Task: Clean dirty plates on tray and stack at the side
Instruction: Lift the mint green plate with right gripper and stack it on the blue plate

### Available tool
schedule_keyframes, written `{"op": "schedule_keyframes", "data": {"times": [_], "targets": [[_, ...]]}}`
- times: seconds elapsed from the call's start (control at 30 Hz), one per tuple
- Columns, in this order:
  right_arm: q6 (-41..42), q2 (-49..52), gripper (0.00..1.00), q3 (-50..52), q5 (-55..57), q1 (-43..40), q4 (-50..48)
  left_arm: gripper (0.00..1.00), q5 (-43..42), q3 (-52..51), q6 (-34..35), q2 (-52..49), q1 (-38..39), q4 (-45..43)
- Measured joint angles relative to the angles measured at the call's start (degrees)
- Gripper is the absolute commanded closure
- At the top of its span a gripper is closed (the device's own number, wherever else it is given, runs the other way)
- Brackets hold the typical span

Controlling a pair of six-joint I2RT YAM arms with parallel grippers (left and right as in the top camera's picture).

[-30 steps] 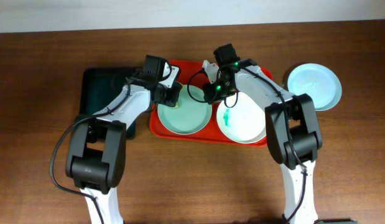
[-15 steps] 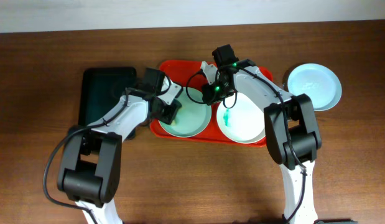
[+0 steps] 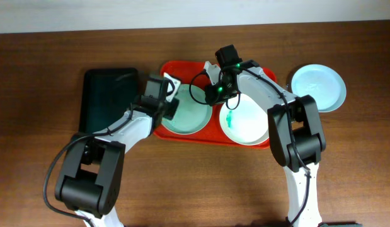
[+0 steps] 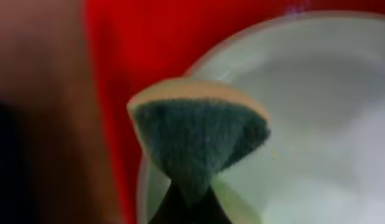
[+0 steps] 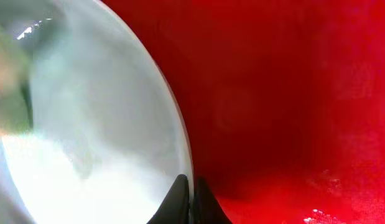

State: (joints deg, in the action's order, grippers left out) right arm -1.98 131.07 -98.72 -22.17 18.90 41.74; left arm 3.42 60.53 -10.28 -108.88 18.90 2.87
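My right gripper raises the mint plate (image 3: 191,116) next, crosses to the pale blue plate, lowers and releases there, as that one already lies beside the tray.
A pale mint plate (image 3: 191,116) lies in the left half of the red tray (image 3: 210,140). A white plate (image 3: 250,125) with a teal smear (image 3: 229,118) lies in the right half. A third pale blue plate (image 3: 317,87) sits on the table to the right of the tray. My left gripper (image 3: 171,106) is shut on a green and yellow sponge (image 4: 198,137), held over the left rim of the mint plate (image 4: 316,124). My right gripper (image 3: 215,94) is shut on the right rim of the mint plate (image 5: 86,124), its tips (image 5: 192,186) pinching the edge above the tray floor (image 5: 292,93).
A smaller black tray (image 3: 106,94) lies on the wooden table left of the red tray. Both arms reach in from the front and cross over the tray's left and right edges.
My left gripper with the sponge has moved from the plate's upper left down along its left rim and back up a little. My right gripper has stayed on the rim.
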Motion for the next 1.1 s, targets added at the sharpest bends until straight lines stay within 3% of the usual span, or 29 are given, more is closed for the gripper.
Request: {"op": "schedule_keyframes", "data": {"times": [0.07,0.13,0.2,0.33,0.43,0.53,0.67,0.8,0.87,0.93,1.03,1.07,1.1], "targets": [[0.02,0.00,0.96,0.00,-0.02,0.00,-0.02,1.00,3.06,-0.50,0.22,-0.09,-0.11,-10.27],[0.02,0.00,0.96,0.00,-0.02,0.00,-0.02,1.00,3.89,-0.42,2.05,0.42,-0.11,-13.46],[0.00,0.00,0.96,-0.33,0.02,0.00,0.85,1.00,4.17,-0.28,4.72,3.50,-0.11,-10.12],[-0.17,-0.55,0.96,-4.76,8.04,1.14,6.91,1.00,4.17,0.15,7.56,19.52,-1.42,7.26],[-0.22,-7.76,0.96,-7.10,26.91,6.93,9.49,1.00,5.90,0.09,7.98,21.14,-8.83,17.27],[-0.61,-16.59,0.96,-8.57,54.55,16.68,9.31,1.00,6.49,0.04,8.20,21.14,-14.75,18.67],[-7.39,-18.10,0.96,-8.74,87.30,27.32,9.03,1.00,6.54,0.04,10.16,21.14,-18.51,19.21],[-16.96,-18.10,0.96,-8.76,100.43,31.63,6.03,1.00,6.51,0.04,10.16,21.14,-18.49,19.19],[-17.49,-18.10,0.96,-8.76,99.91,30.38,6.10,1.00,6.51,0.04,10.19,21.14,-18.51,19.15],[-15.45,-18.18,0.96,-8.85,85.50,26.25,9.42,1.00,6.45,0.04,10.19,21.14,-18.49,19.02],[-7.56,-18.18,0.96,-7.85,47.78,9.64,10.29,1.00,5.77,0.00,10.21,21.14,-18.49,18.80],[-2.82,-17.77,0.96,-7.58,31.36,-1.79,10.43,1.00,5.57,0.00,10.34,21.14,-18.51,18.80],[-0.85,-17.42,0.96,-7.56,23.58,-7.41,10.82,1.00,5.57,0.00,10.36,21.14,-18.49,18.82]]}}
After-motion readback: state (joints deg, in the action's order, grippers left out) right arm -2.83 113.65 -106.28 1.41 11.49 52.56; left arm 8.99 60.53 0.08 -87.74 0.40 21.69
